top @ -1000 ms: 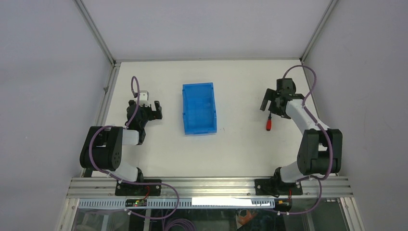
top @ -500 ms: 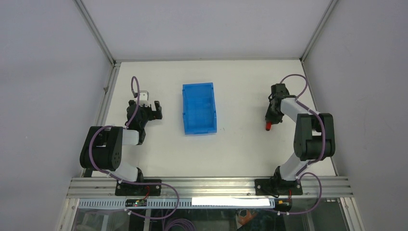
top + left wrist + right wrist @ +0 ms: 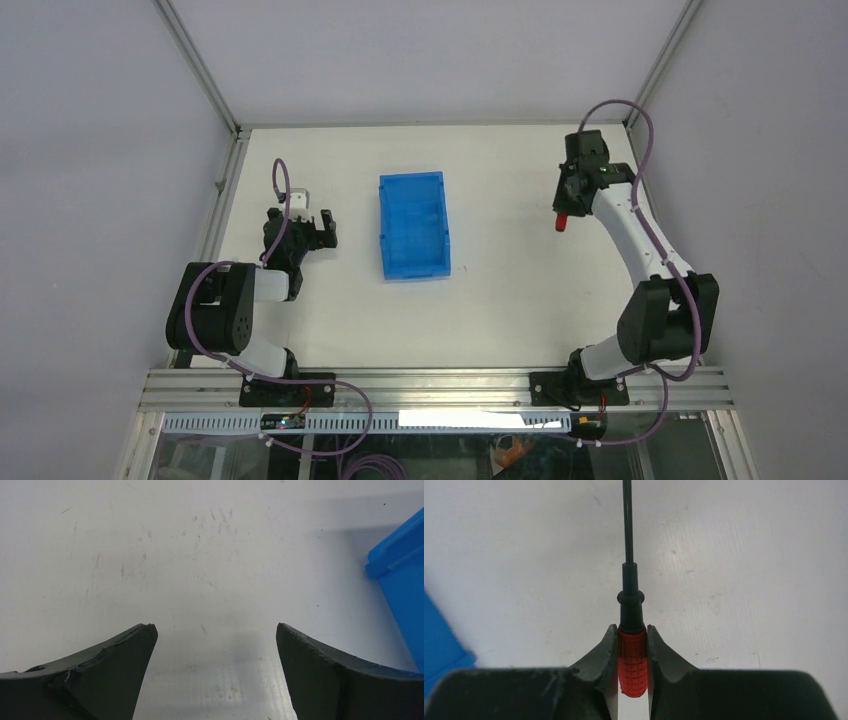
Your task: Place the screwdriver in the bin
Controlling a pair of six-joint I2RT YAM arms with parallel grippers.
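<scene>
My right gripper should move the screwdriver (image 3: pixel 562 221) over to its left in the top view, bring it down toward the empty bottom of the bin and let it go inside.
My right gripper (image 3: pixel 632 630) is shut on the red handle of the screwdriver (image 3: pixel 632 660), whose thin dark shaft runs straight out ahead of the fingers. From above, the red handle end of the screwdriver (image 3: pixel 562 221) shows under my right gripper (image 3: pixel 570 205), lifted at the far right of the table. The blue bin (image 3: pixel 413 224) stands in the middle, well to the left of that gripper; a corner of the bin (image 3: pixel 439 645) shows in the right wrist view. My left gripper (image 3: pixel 312 229) rests open over bare table left of the bin (image 3: pixel 400 575).
The white table (image 3: pixel 500 290) is fenced by a metal frame (image 3: pixel 222 190) and grey walls on three sides. Both arm bases sit on the rail at the near edge. A purple cable loops above the right wrist.
The right gripper came down on the screwdriver, shut on its red handle and has risen with it, shifting toward the far side. The left arm has not moved.
</scene>
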